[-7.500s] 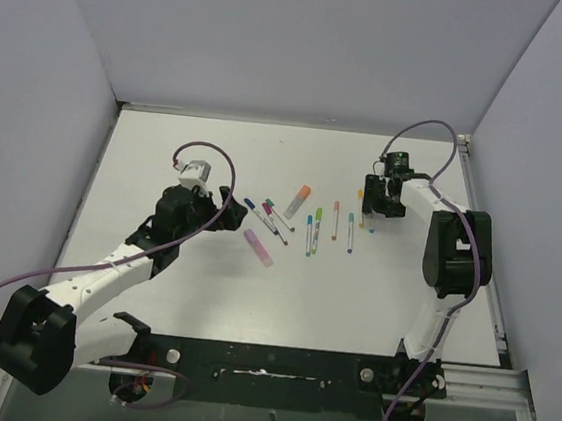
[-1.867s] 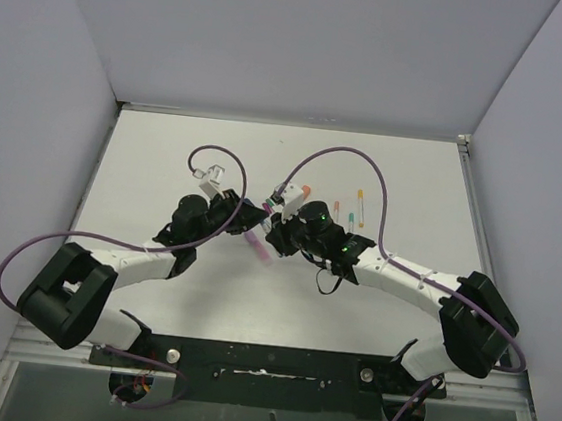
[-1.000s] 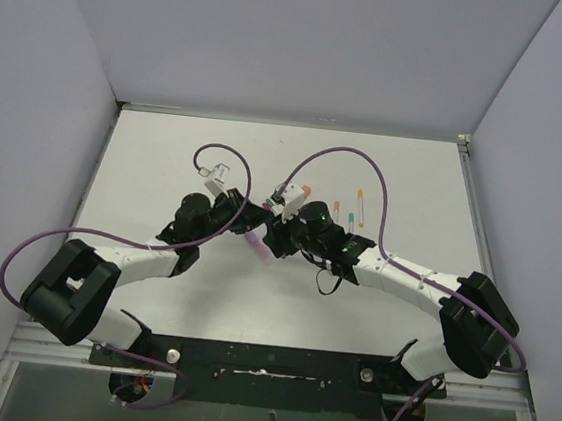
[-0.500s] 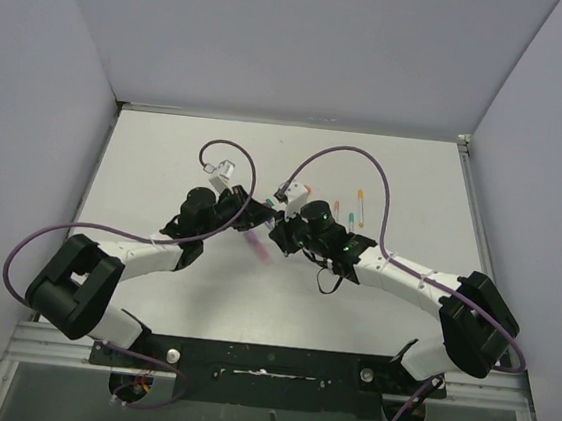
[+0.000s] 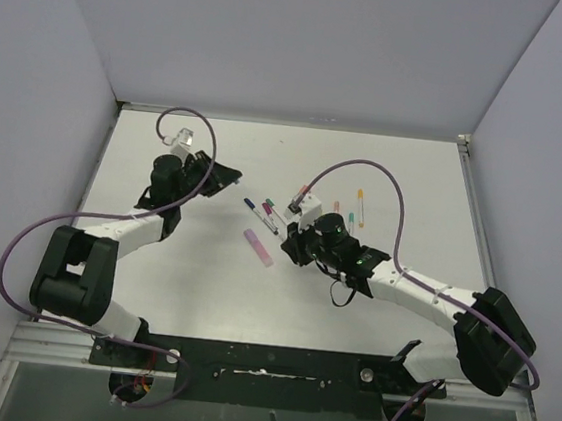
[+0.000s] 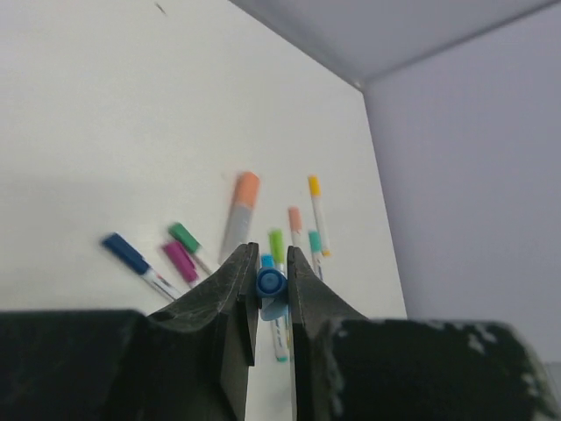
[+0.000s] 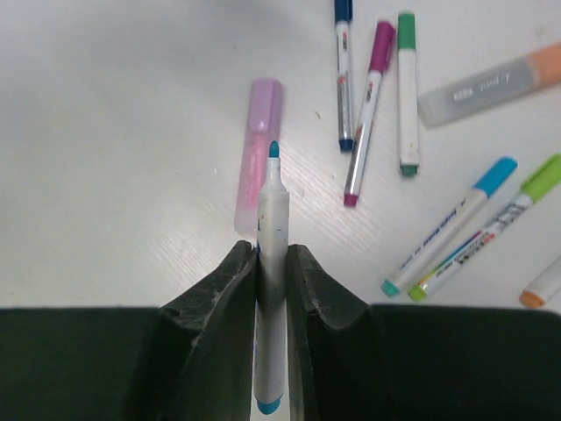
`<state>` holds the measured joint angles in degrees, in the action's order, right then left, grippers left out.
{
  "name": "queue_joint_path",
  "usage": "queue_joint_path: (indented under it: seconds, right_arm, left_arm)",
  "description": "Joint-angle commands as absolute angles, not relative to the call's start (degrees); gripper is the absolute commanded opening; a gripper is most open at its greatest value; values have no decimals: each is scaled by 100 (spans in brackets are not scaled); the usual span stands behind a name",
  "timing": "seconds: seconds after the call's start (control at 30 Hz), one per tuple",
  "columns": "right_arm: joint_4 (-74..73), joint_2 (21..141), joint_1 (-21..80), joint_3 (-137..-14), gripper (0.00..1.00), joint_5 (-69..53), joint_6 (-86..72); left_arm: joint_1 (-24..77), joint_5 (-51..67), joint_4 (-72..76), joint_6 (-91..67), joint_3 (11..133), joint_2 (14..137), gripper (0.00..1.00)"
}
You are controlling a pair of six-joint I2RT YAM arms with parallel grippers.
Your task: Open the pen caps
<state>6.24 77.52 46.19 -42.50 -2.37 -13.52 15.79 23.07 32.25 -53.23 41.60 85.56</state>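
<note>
I'll lower my left gripper, fingers tilting down, to the bare table beside the blue capped pen.
My left gripper [image 6: 271,263] is shut on a small blue pen cap [image 6: 271,282], seen end-on between its tips. In the top view the left gripper [image 5: 230,176] hangs over the table's left half, apart from the pens. My right gripper [image 7: 272,250] is shut on a white-barrelled pen [image 7: 272,219] whose bare blue tip points away from the wrist. From above, the right gripper [image 5: 289,246] sits just right of the lilac highlighter [image 5: 258,247]. Capped pens [image 5: 262,213] lie between the two grippers.
Blue [image 7: 343,70], magenta [image 7: 368,114] and green [image 7: 407,88] capped pens lie side by side. A grey pen with an orange end [image 7: 491,83] and several more pens [image 5: 348,210] lie farther right. Grey walls [image 5: 299,41] close in the table on three sides.
The two grippers, close together a second ago, have drawn apart. The left one swung up and left with the blue cap; the right one kept hold of the pen and pulled back a little toward its base.
</note>
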Motion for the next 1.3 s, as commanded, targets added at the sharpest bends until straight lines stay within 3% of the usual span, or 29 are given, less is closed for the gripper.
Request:
queue_joint_path:
  seconds: [0.0, 0.17, 0.4, 0.57, 0.8, 0.93, 1.27]
  right_arm:
    - [11, 7572, 4515, -4223, 0, -223, -1316]
    - [-546, 7483, 4258, -4479, 0, 519, -1433]
    - [-1512, 7593, 2831, -5255, 0, 1194, -1520]
    - [-1617, 7976, 1846, -5616, 0, 1076, -1442]
    - [-1405, 8593, 874, -5765, 0, 764, -1424]
    - [-1206, 8843, 540, -5702, 0, 545, -1415]
    - [-1037, 9199, 341, -5703, 0, 355, -1498]
  left_arm:
    - [1201, 1634, 3594, -5089, 4280, 8765, 0]
    - [1058, 1557, 3199, -4952, 4245, 8838, 0]
    - [1017, 1174, 1839, -4300, 4395, 9082, 0]
    - [964, 1000, 1327, -3938, 4473, 9450, 10]
    - [821, 951, 1163, -3765, 4775, 10008, 15]
    - [798, 832, 985, -3652, 4902, 10126, 20]
    - [764, 404, 113, -3084, 5691, 10441, 22]
